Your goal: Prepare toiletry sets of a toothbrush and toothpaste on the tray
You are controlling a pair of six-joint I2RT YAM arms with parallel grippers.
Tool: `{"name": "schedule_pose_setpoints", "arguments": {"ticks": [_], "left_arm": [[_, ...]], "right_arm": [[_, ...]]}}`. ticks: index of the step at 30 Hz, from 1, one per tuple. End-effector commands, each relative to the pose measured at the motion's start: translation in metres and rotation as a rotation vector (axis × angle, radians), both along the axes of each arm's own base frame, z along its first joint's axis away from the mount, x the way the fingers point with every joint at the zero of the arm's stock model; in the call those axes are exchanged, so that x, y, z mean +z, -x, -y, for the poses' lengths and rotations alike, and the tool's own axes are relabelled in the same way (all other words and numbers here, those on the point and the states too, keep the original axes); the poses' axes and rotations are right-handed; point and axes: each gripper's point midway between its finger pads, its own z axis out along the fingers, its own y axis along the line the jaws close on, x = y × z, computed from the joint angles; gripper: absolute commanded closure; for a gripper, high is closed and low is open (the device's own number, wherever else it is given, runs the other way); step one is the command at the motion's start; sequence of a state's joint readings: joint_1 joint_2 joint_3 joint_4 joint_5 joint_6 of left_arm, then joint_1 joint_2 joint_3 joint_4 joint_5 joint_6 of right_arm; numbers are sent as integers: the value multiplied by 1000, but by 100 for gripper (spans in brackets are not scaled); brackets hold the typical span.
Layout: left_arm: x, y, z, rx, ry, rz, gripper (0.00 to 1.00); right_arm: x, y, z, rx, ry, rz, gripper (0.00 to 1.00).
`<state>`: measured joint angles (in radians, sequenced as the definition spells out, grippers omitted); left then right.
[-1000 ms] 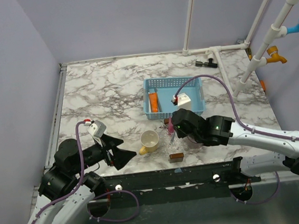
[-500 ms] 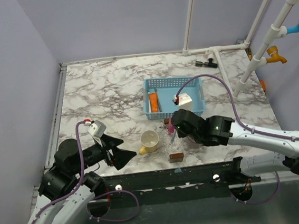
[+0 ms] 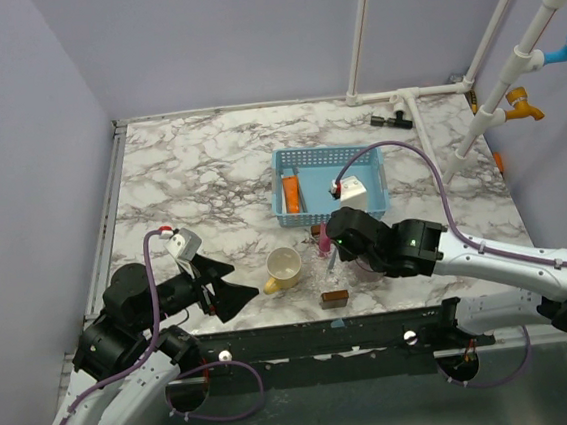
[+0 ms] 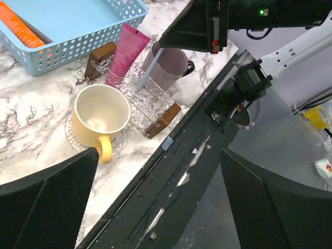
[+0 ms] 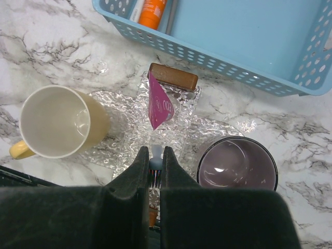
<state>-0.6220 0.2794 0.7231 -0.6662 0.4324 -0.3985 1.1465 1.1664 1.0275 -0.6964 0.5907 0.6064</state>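
My right gripper shifts outward and toward the yellow mug's side next, then releases the toothbrush [image 5: 155, 154], since bare glass [image 5: 135, 119] lies between the pink tube and mug.
A clear glass tray [image 5: 134, 141] with brown end handles [image 5: 174, 77] lies at the table's near edge. A pink toothpaste tube [image 5: 158, 106] stands upright on it, near the far handle. My right gripper [image 5: 155, 150] hangs just above the tray, shut on a pale blue toothbrush [image 5: 155, 154] that slants down to the glass in the left wrist view [image 4: 148, 72]. My left gripper [image 3: 242, 280] is open and holds nothing, left of the yellow mug over the table's front edge.
A yellow mug [image 5: 57, 122] stands on the tray's left wing and a purple mug [image 5: 237, 166] on its right. Behind them a blue basket [image 5: 218, 65] holds an orange tube [image 5: 153, 8] and other items. The black table rail [image 4: 197, 155] runs close in front.
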Motion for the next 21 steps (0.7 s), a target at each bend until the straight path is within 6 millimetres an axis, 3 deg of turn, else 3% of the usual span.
{"name": "schedule_pose_setpoints", "arguments": {"ticks": [1, 21], "left_arm": [[-1, -6, 0, 16, -2, 20, 1], [-1, -6, -1, 21, -1, 23, 1]], "right_arm": [[0, 2, 0, -3, -2, -7, 100], [-10, -1, -19, 38, 18, -24, 99]]}}
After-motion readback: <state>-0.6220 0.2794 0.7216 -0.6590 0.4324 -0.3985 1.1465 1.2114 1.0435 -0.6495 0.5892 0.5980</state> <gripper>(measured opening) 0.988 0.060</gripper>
